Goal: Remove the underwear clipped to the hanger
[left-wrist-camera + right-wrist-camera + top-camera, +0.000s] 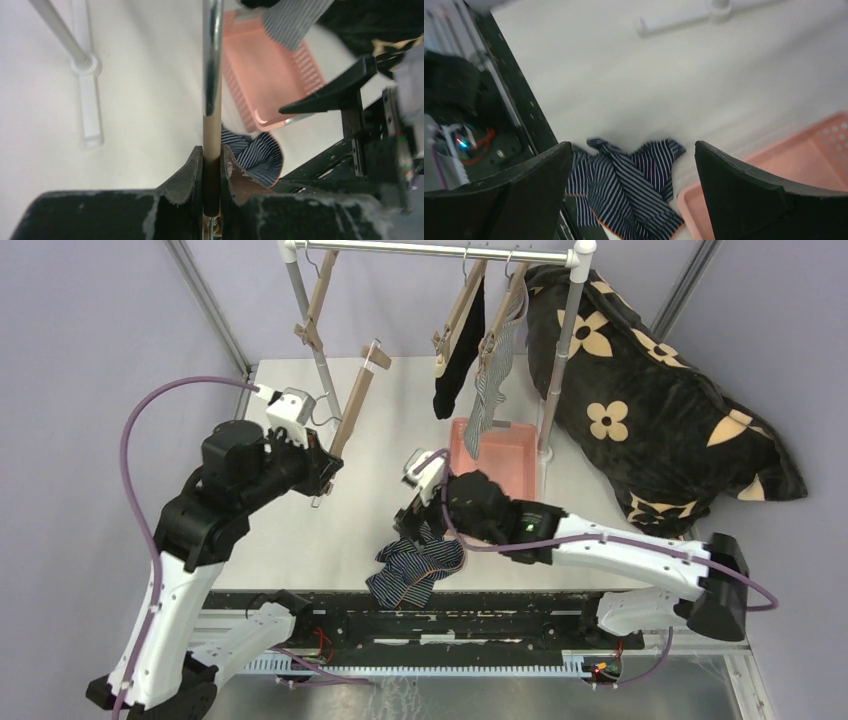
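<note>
I need to lower my right gripper and draw it back onto the middle folds of the crumpled navy underwear next, because the underwear lies loose on the tabletop, free of any hanger.
A navy pair of underwear (418,568) (634,185) with thin light stripes lies crumpled on the table at its near edge, free of any hanger. My right gripper (413,512) (633,146) hovers just above it, open, with nothing between the fingers. My left gripper (322,478) (212,152) is shut on the lower end of a bare wooden hanger (355,405) (212,130), held up off the table. On the rail, a black pair (455,365) and a grey-and-white striped pair (495,380) still hang clipped to wooden hangers.
A pink basket (510,455) (804,165) stands on the table under the hanging pairs. The big black flower-print cushion (650,410) leans at the right. The rack's rail (440,250) crosses the back, with another bare hanger (315,305) on it, and its foot (90,100) rests on the table.
</note>
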### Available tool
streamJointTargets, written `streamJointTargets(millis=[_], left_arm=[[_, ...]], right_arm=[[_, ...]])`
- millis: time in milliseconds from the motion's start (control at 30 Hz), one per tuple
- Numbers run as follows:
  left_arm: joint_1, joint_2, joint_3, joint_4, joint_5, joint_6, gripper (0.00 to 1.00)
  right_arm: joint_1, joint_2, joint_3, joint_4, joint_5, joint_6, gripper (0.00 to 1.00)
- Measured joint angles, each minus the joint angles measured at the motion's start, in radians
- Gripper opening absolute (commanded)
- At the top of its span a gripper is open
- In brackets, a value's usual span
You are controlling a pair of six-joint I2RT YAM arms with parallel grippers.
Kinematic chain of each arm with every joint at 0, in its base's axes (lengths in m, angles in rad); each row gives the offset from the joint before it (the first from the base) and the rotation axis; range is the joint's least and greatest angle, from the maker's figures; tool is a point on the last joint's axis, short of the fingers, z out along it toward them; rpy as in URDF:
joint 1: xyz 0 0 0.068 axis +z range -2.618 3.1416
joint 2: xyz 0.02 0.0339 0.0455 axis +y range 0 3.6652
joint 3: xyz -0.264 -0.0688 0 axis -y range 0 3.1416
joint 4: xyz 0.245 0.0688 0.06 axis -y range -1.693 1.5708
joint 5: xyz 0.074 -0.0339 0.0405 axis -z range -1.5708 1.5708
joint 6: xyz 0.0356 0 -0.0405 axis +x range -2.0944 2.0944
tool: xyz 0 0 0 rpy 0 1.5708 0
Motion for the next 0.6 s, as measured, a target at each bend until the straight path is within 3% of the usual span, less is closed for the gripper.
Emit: streamJointTargets(millis=[267, 600], left_arm=[[0.002, 0.151, 0.047, -0.108, -0.105, 0.057, 0.03], [0.106, 0.323, 0.183, -0.106, -0.074, 0.071, 0.03]], right_arm=[[0.090, 0.167, -0.106, -0.113, 0.116, 0.006, 1.00], [0.175, 0.291, -0.160, -0.061, 0.112, 0.070, 1.00]])
